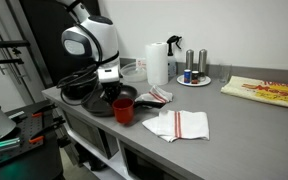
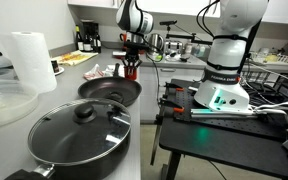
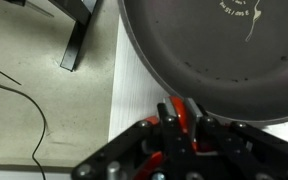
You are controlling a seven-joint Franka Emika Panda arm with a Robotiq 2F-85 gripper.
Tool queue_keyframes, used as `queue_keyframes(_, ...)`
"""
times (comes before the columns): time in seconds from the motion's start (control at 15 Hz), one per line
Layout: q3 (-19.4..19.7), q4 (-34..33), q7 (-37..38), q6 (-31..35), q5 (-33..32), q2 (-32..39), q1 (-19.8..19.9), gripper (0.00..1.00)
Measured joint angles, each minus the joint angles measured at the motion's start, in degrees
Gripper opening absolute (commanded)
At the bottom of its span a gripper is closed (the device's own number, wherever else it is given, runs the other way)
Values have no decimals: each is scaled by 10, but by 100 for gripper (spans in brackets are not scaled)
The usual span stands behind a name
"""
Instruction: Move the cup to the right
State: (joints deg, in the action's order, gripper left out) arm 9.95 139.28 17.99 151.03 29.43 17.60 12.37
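Note:
The frying pan is close, so my gripper will next lower the red cup a little, away from the pan, and let go of the cup by the front edge of the counter.
The small red cup is held just above the front edge of the grey counter, next to the black frying pan. In the other exterior view the cup sits beyond the pan. My gripper hangs right over the cup. In the wrist view the gripper's fingers are closed on the red rim of the cup, with the pan just above it.
A red-and-white cloth lies beside the cup. A paper towel roll, silver shakers on a plate and a clear container stand behind. A lidded pan sits near the camera. The counter edge is close.

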Motion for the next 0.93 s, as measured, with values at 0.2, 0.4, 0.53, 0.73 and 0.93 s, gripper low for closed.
queue_keyframes(0.2, -2, 0, -3, 5, 7, 11, 4, 4)
queue_keyframes(0.4, -7, 0, -10, 11, 16, 21, 8, 4)
queue_keyframes(0.53, -10, 0, -14, 16, 20, 27, 10, 4)
queue_keyframes(0.73, -13, 0, -17, 22, 21, 29, 12, 4)
queue_keyframes(0.93, -14, 0, -18, 24, 21, 29, 13, 4)
